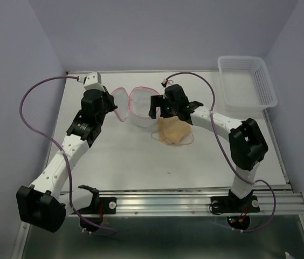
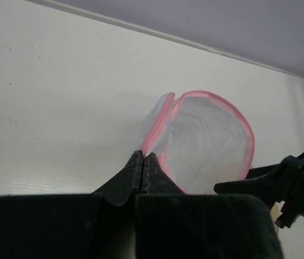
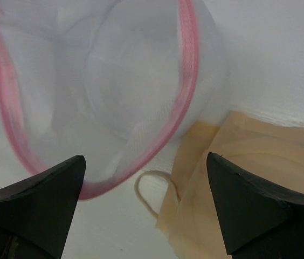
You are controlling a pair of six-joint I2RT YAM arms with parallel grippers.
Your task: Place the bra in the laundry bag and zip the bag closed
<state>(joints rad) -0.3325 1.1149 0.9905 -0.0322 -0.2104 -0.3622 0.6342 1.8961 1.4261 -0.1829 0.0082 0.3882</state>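
My right gripper swings down next, as the bra's loose edge, clear of the bag [image 1: 138,105], lies below it and to its right in the top view.
The laundry bag [image 1: 138,105], a white mesh clamshell pouch with pink zipper edging, lies open at the back middle of the table. My left gripper [image 2: 143,157] is shut on the pink edge of its left flap [image 2: 160,121]; the open bowl half [image 2: 208,143] faces up. The tan bra [image 1: 173,132] lies crumpled just right and in front of the bag. My right gripper [image 3: 146,167] is open, hovering above the bag's pink rim [image 3: 187,102] and the bra's edge [image 3: 233,178], with a strap loop [image 3: 149,186] between its fingers.
A white slotted plastic basket [image 1: 246,81] stands at the back right corner. The table's walls rise behind and to the left. A metal rail [image 1: 195,202] runs along the near edge by the arm bases.
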